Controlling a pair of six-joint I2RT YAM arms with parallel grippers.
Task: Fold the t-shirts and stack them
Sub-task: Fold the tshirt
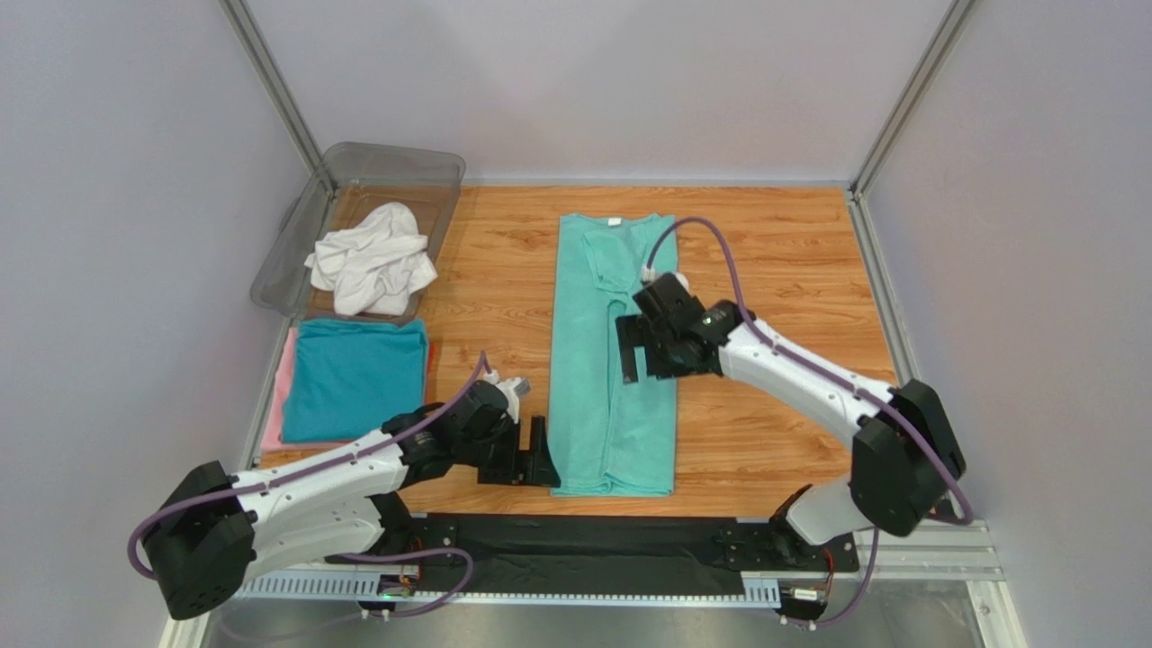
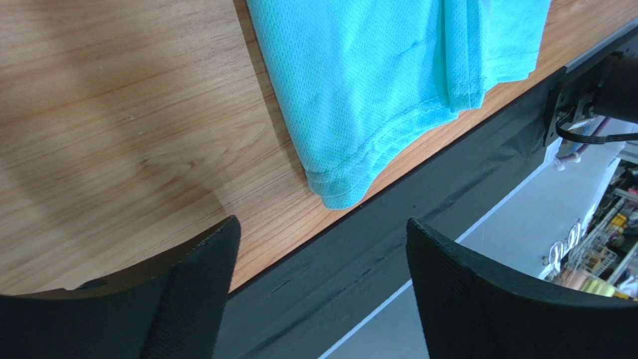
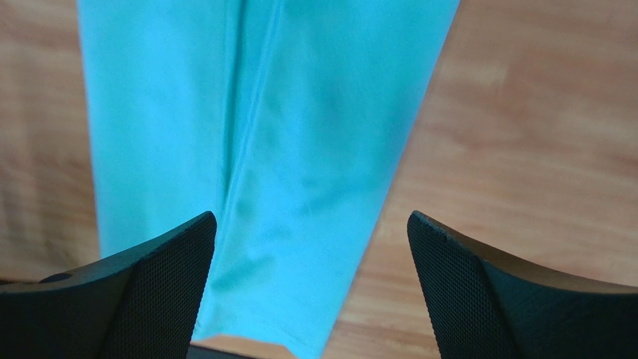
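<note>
My left gripper stands by the other hem corner, so my right gripper should next move back and down to the hem corner (image 1: 669, 492) (image 3: 307, 350) below and back of it.
The mint green t-shirt (image 1: 615, 392) lies on the wooden table, folded lengthwise into a long strip, collar at the far end. My left gripper (image 1: 538, 456) is open and empty just left of its near-left corner; the left wrist view shows that hem corner (image 2: 374, 90) ahead of the open gripper (image 2: 322, 247). My right gripper (image 1: 633, 354) is open and empty above the strip's middle; the right wrist view shows the green cloth (image 3: 284, 127) below the gripper (image 3: 311, 239). The white t-shirt (image 1: 372, 259) lies crumpled in the bin. A folded teal-blue t-shirt (image 1: 354, 378) lies on a pink one (image 1: 283, 392) at the left. An orange-red edge shows under the teal-blue t-shirt, at its right side.
A clear plastic bin (image 1: 433, 169) stands at the far left corner of the table. A black strip (image 1: 609, 540) runs along the near edge, by the arm bases. Metal frame posts (image 1: 277, 81) rise at the far corners.
</note>
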